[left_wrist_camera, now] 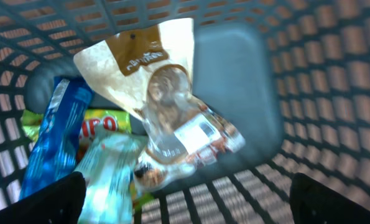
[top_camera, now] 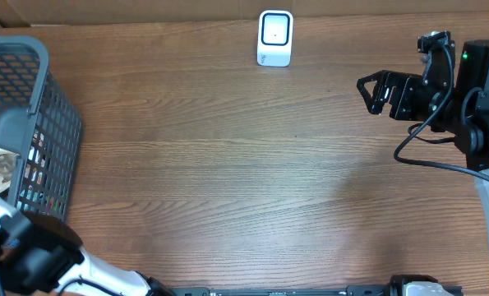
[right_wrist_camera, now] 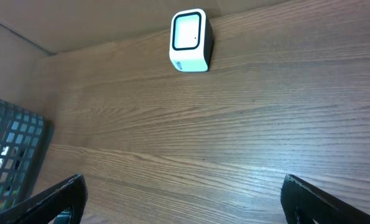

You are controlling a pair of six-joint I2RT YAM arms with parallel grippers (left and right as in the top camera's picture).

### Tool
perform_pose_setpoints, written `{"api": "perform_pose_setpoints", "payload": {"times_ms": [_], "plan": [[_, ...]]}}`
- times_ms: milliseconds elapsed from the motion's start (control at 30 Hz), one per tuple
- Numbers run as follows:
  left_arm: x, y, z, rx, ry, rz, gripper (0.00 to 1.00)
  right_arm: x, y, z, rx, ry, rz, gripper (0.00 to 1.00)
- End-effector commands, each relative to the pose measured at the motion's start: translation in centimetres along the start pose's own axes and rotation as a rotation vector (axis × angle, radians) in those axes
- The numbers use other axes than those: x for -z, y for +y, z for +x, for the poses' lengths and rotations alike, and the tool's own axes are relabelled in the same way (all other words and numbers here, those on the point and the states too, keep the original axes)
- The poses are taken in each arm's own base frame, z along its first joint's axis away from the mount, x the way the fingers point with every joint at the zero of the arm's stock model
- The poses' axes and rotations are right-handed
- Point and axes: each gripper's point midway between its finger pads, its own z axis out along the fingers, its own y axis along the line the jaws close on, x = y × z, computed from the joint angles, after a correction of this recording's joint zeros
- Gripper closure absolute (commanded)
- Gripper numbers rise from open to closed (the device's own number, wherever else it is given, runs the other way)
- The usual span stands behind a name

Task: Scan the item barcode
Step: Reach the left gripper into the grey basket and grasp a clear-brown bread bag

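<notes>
The left gripper lowers outward into the basket (left_wrist_camera: 334, 74) onto the bag's brown panel (left_wrist_camera: 137, 51) next, since that lies below and outward of it, clear of the other packets.
Inside the grey mesh basket (left_wrist_camera: 334, 74), several snack packets lie in a heap. On top is a cream and brown bag (left_wrist_camera: 153, 81) with a white barcode label (left_wrist_camera: 197, 132). Beside it are a blue packet (left_wrist_camera: 54, 137) and a pale blue packet (left_wrist_camera: 107, 180). My left gripper (left_wrist_camera: 188, 205) hangs open above the heap, holding nothing; this view is blurred. The white scanner (top_camera: 274, 37) stands at the table's far edge. My right gripper (top_camera: 374, 92) is open and empty at the right, above bare wood, with the scanner (right_wrist_camera: 189, 41) ahead of it.
The basket (top_camera: 55, 123) stands at the table's left edge, and its corner (right_wrist_camera: 10, 149) shows in the right wrist view. My left arm (top_camera: 30, 255) reaches up from the front left corner. A cardboard wall runs behind the scanner.
</notes>
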Motion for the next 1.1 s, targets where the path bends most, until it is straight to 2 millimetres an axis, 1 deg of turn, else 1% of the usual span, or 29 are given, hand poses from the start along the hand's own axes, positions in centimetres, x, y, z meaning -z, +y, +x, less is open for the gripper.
{"api": "perform_pose_setpoints", "payload": {"times_ms": [0,100,200,433,567,733,767,800,833,900,933,1000,1067], "plan": [[-3.6,1.0,-0.4,0.062,0.026,-0.078,0.02,0.8,0.8,-0.5,0.009,-0.018,-0.014,0.0],[-7.0,1.0,0.1,0.075,0.078,-0.11,0.0,0.8,0.7,-0.2,0.003,-0.006,-0.012,0.0],[-9.9,1.0,0.6,0.093,0.115,-0.13,0.0,0.8,0.6,0.1,-0.002,0.004,-0.009,0.0],[-15.8,1.3,2.6,0.137,0.196,-0.189,0.0,0.8,0.5,0.7,-0.014,0.029,-0.004,0.0],[-18.8,0.9,4.0,0.14,0.228,-0.216,0.0,0.8,0.5,0.8,-0.016,0.034,-0.003,0.0],[-21.7,0.5,6.0,0.113,0.269,-0.247,0.0,0.8,0.4,1.2,-0.027,0.048,0.0,0.0],[-22.2,0.4,6.5,0.106,0.28,-0.252,0.02,0.8,0.4,1.3,-0.029,0.052,0.001,0.0],[-22.6,0.3,6.8,0.1,0.287,-0.255,0.07,0.8,0.4,1.4,-0.031,0.056,0.001,0.0],[-22.9,0.3,7.1,0.096,0.294,-0.26,0.15,0.8,0.3,1.5,-0.033,0.062,0.003,0.0],[-23.0,0.1,7.4,0.09,0.3,-0.262,0.38,0.8,0.3,1.9,-0.039,0.075,0.006,0.0],[-22.9,0.0,7.4,0.086,0.3,-0.26,0.47,0.8,0.3,1.9,-0.041,0.079,0.006,0.0],[-22.6,-0.2,7.3,0.066,0.297,-0.252,0.62,0.8,0.3,2.0,-0.041,0.08,0.007,0.0],[-22.2,-0.5,7.2,0.029,0.305,-0.23,0.72,0.8,0.3,1.7,-0.035,0.071,0.005,0.0]]}}
